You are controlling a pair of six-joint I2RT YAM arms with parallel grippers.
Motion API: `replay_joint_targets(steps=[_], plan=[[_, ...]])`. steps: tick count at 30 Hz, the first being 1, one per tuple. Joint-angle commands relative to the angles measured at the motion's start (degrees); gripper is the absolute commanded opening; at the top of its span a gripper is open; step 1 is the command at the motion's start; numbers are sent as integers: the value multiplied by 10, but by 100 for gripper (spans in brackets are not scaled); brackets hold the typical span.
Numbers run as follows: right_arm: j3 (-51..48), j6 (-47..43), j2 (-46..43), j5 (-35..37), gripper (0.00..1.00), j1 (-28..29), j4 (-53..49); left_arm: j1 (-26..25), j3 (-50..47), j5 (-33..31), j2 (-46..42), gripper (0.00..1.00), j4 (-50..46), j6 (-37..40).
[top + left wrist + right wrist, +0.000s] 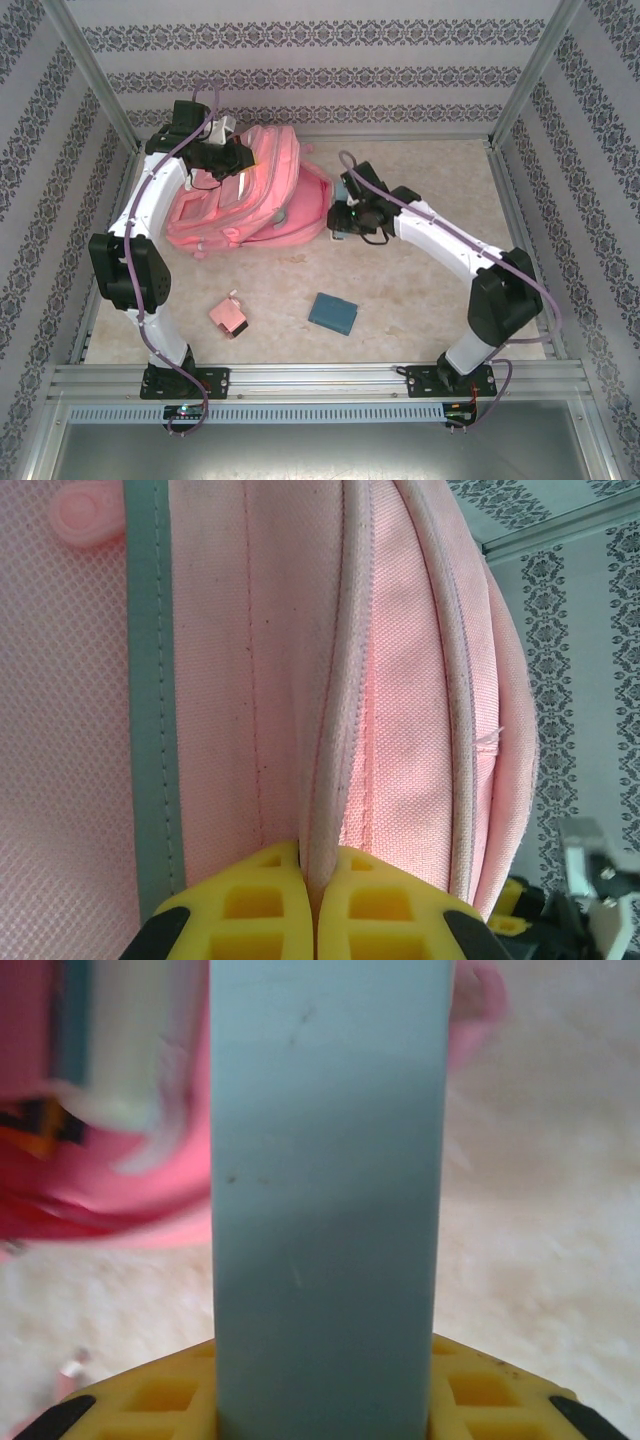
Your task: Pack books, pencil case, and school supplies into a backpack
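My right gripper moves toward the left gripper and down into the backpack's opening [100, 1190] next to release the flat rectangle, since that opening lies beside and below it.
The pink backpack [255, 200] lies on its side at the back left of the table. My left gripper [238, 160] is shut on a piped seam of the backpack [420, 680], pinched between its yellow fingertips [270, 880]. My right gripper [350, 220] hovers at the backpack's right end, shut on a pale grey-blue flat rectangle [325, 1160] that stands up between its fingers. A pink boxy piece [230, 318] and a dark-teal block [332, 312] lie on the near table. Blurred pale and teal shapes [110, 1040] sit in the backpack's mouth [100, 1190].
Metal frame posts and patterned walls enclose the table on three sides. Both arm bases stand on the rail [320, 380] at the near edge. Bare beige tabletop [440, 180] lies to the right of the backpack.
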Motion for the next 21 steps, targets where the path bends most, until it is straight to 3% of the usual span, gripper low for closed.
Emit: replay_joint_targets(steps=[1, 11, 17, 21], plan=[[73, 9, 66, -47, 12, -5, 34, 1, 1, 52, -48, 0, 51, -10], [282, 9, 259, -56, 16, -4, -5, 1, -18, 56, -65, 0, 62, -18], [320, 18, 319, -86, 18, -3, 27, 1, -23, 58, -64, 0, 65, -21], [376, 5, 355, -43, 19, 6, -26, 1, -22, 56, -64, 0, 64, -19]])
